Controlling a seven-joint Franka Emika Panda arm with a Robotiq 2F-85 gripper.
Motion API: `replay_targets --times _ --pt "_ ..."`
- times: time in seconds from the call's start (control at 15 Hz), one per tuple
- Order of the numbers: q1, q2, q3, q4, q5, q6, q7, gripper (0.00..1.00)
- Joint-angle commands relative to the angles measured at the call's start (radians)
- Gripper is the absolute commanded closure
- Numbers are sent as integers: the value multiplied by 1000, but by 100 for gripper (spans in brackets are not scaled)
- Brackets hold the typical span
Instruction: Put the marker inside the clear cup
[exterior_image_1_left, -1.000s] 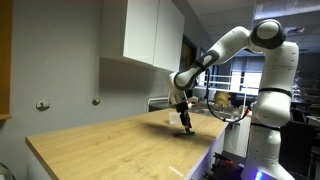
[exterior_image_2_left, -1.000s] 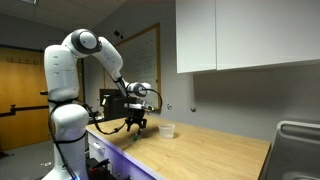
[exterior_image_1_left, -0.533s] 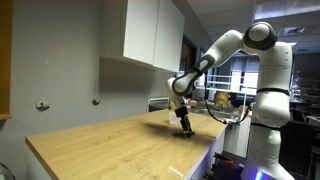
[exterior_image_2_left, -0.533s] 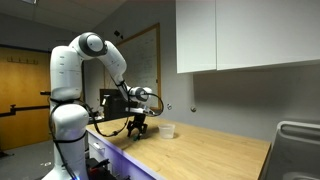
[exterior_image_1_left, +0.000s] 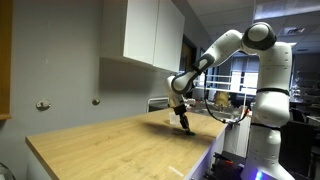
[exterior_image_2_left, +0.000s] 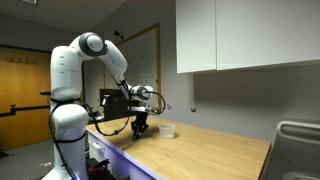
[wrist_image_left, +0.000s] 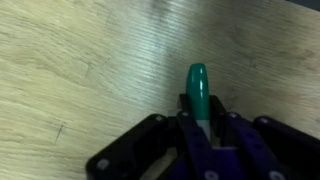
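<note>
I need to lift my gripper, move the marker outward over the clear cup's opening (exterior_image_2_left: 166, 126), then go down to let go of it, because the cup is standing upright outward of my gripper.
In the wrist view the green marker (wrist_image_left: 198, 88) lies on the wooden table with its rounded end pointing away, and my gripper (wrist_image_left: 200, 118) is shut on its near part. In both exterior views the gripper (exterior_image_1_left: 186, 126) (exterior_image_2_left: 139, 132) is down at the tabletop near the table's robot-side edge. The clear cup (exterior_image_2_left: 167, 130) stands upright on the table a short way beyond the gripper. The cup does not show in the wrist view.
The light wooden table (exterior_image_1_left: 110, 150) (exterior_image_2_left: 210, 150) runs along a grey wall under white cabinets (exterior_image_1_left: 152, 35) (exterior_image_2_left: 245, 35). A sink or tray edge (exterior_image_2_left: 298, 145) sits at the table's far end.
The gripper has dropped slightly to the table and its jaws have closed from wide open onto the marker.
</note>
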Motion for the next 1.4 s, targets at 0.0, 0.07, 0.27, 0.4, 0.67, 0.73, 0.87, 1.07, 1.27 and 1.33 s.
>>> replay_targets --times 0.0,0.07,0.27,0.4,0.67,0.73,0.87,1.07,1.27,1.33 --pt "-3 -21 1 20 -3 -8 11 93" --pt "-1 -35 3 17 -11 9 56 93" --pt "2 -86 7 19 19 24 200 93" --pt "4 -127 10 26 42 24 267 93" --pt "-1 -211 17 75 90 19 389 93" --pt "-5 -231 15 90 103 20 412 93" --pt "-15 -265 11 114 123 47 459 93" --pt "-42 -285 -11 161 162 111 487 93" --pt "-80 -256 -38 207 168 187 486 93" --pt "-95 -238 -49 226 163 205 483 93"
